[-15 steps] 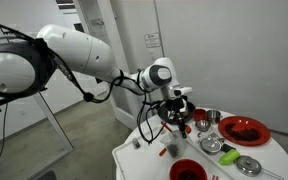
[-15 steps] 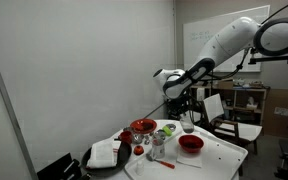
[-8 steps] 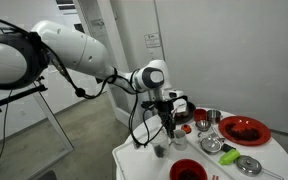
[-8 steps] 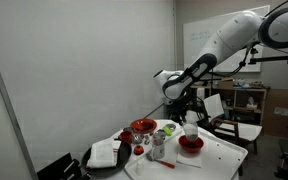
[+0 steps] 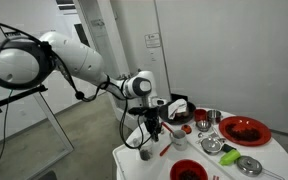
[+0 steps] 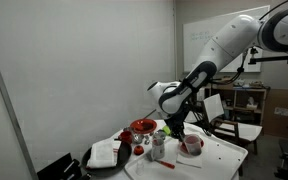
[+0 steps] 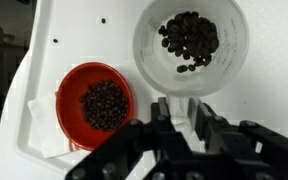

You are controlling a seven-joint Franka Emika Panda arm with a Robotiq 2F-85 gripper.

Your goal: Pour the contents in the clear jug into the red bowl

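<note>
I will lower my gripper next toward the bare tabletop beside the red bowl, which is open below it, and let go of the upright jug's near side there.
In the wrist view the clear jug (image 7: 191, 45) stands upright with dark beans in its bottom. My gripper (image 7: 181, 112) comes in from below and is shut on the jug's near side; the exact contact is hidden. The red bowl (image 7: 97, 105) sits just left of the jug on the white table and also holds dark beans. In an exterior view the gripper (image 5: 149, 138) holds the jug (image 5: 144, 153) low over the table's near-left edge, left of the red bowl (image 5: 187, 170). In both exterior views the arm bends down over the table; the bowl (image 6: 191, 144) lies beside the gripper (image 6: 174, 128).
A wide red dish (image 5: 244, 130), metal bowls (image 5: 209, 120) (image 5: 249, 165) and a green item (image 5: 227, 158) crowd the table's right half. A black pan with white cloth (image 6: 106, 153) lies at one end. The table's edge (image 5: 119, 158) is close to the jug.
The arm has swung away from the metal bowls toward the table's edge and lowered, carrying the jug with it. The red bowl has not moved.
</note>
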